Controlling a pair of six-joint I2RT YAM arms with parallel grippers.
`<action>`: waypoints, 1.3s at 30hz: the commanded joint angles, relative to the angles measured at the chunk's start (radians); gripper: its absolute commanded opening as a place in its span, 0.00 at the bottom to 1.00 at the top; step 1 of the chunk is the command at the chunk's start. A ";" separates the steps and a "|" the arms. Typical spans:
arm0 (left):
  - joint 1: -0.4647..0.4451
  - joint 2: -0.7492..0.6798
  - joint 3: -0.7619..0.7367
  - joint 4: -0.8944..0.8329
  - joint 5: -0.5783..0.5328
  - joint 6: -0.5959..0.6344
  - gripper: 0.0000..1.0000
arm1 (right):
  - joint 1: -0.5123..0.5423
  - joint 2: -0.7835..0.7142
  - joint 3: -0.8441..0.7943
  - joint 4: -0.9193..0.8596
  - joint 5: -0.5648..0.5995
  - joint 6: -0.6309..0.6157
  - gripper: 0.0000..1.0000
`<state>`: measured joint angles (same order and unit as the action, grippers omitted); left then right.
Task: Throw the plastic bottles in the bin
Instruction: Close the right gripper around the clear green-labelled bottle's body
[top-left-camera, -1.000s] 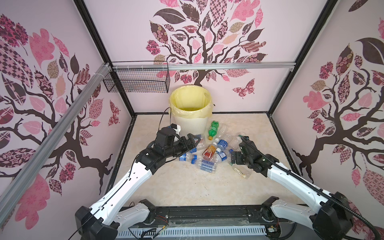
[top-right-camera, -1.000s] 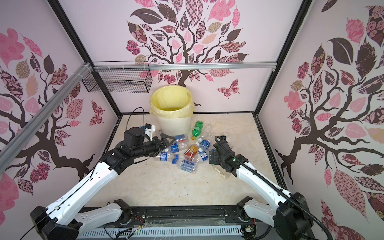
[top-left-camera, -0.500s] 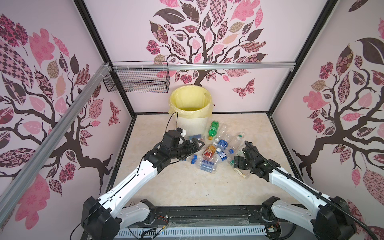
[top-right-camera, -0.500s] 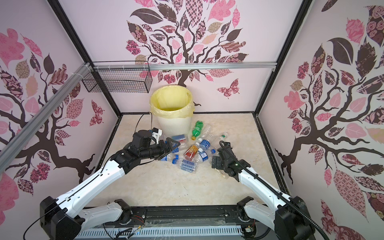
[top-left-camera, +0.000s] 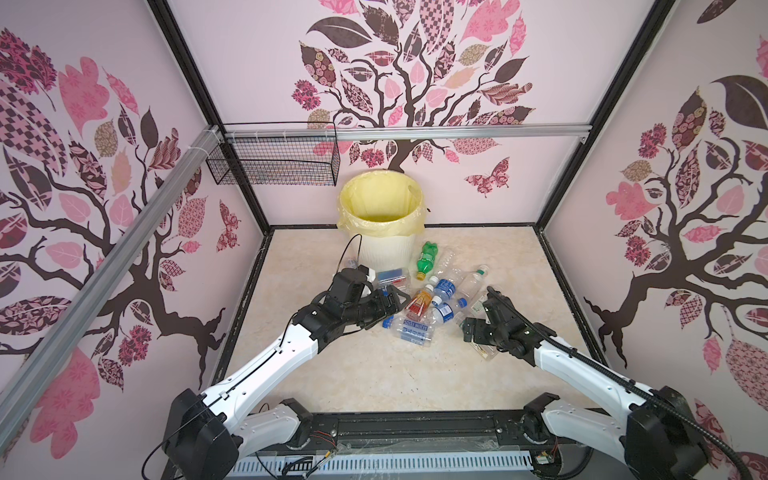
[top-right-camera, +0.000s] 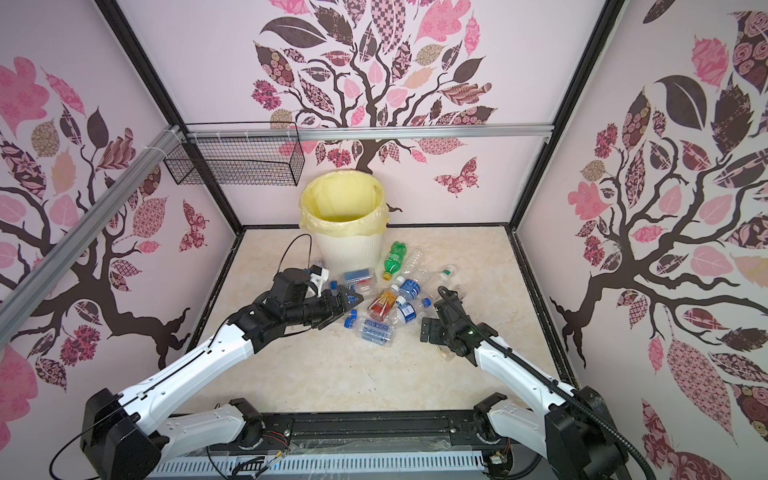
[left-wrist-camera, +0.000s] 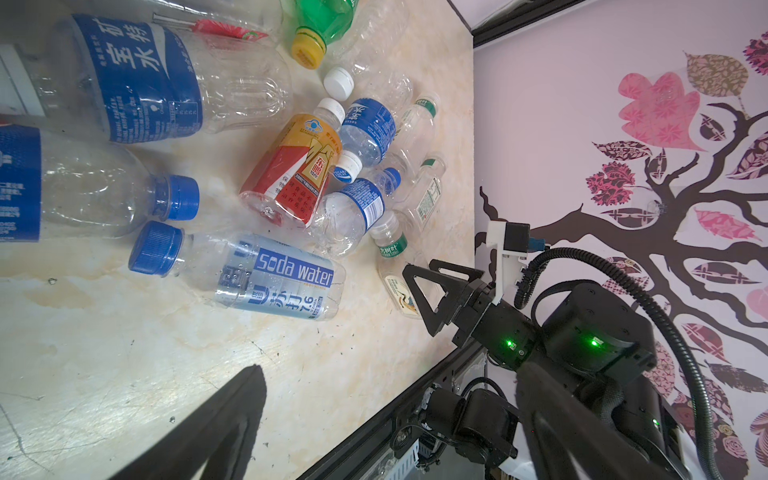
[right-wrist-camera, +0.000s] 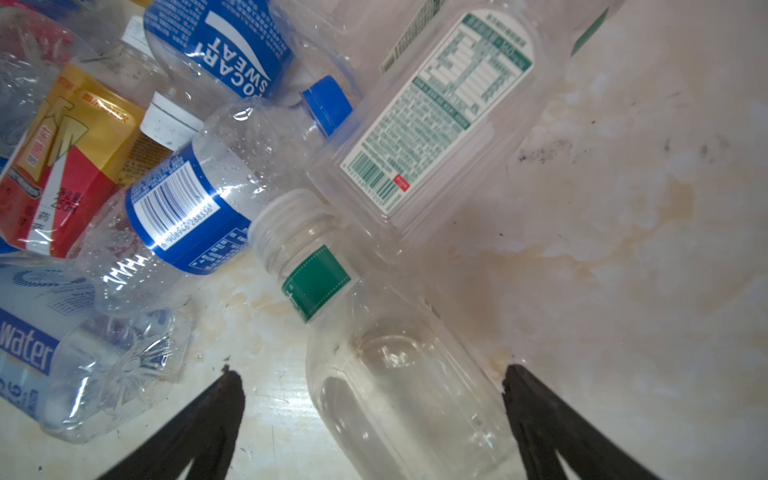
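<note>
The floor is bare on both sides of the clear bottle, so my fingers have room. My right gripper will next go down and back over the clear bottle's body (top-left-camera: 485, 350) (right-wrist-camera: 406, 390), then close.
The plastic bottles (top-left-camera: 432, 303) lie in a heap on the floor in front of the bin (top-left-camera: 386, 253), a cream ribbed tub lined with a yellow bag. In the heap are a green bottle (top-left-camera: 427, 257), an amber-red labelled bottle (left-wrist-camera: 295, 170) and a soda water bottle (left-wrist-camera: 266, 276). My left gripper (top-left-camera: 395, 301) hangs open at the heap's left edge, with nothing between its fingers (left-wrist-camera: 232, 415). My right gripper (right-wrist-camera: 374, 415) is open and low at the heap's right edge. Its jaws straddle a clear bottle with a green neck label (right-wrist-camera: 399, 395) that lies on the floor.
A black wire basket (top-left-camera: 274, 164) hangs on the back wall to the left of the bin. A thin cable (top-left-camera: 349, 249) loops up from the left wrist beside the bin. Patterned walls close the floor on three sides, and a black rail (top-left-camera: 415, 424) runs along the front.
The left gripper has reached right and down to the heap's edge. The right gripper has drawn slightly toward the front and sunk over the clear bottle. Both stayed open.
</note>
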<state>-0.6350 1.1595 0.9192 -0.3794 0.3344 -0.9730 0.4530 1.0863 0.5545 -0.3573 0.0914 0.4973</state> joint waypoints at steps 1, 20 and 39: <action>-0.010 -0.004 -0.032 0.018 -0.008 -0.004 0.97 | -0.004 -0.003 -0.009 0.011 -0.052 0.026 1.00; -0.062 -0.026 -0.062 0.049 -0.050 -0.025 0.97 | 0.008 -0.095 -0.098 0.010 -0.070 0.116 0.94; -0.063 0.008 -0.051 0.074 -0.005 -0.002 0.97 | 0.148 -0.056 -0.111 -0.002 0.063 0.208 0.81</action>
<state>-0.6945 1.1481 0.8783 -0.3290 0.3141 -0.9863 0.5964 1.0573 0.4500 -0.3332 0.1112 0.6842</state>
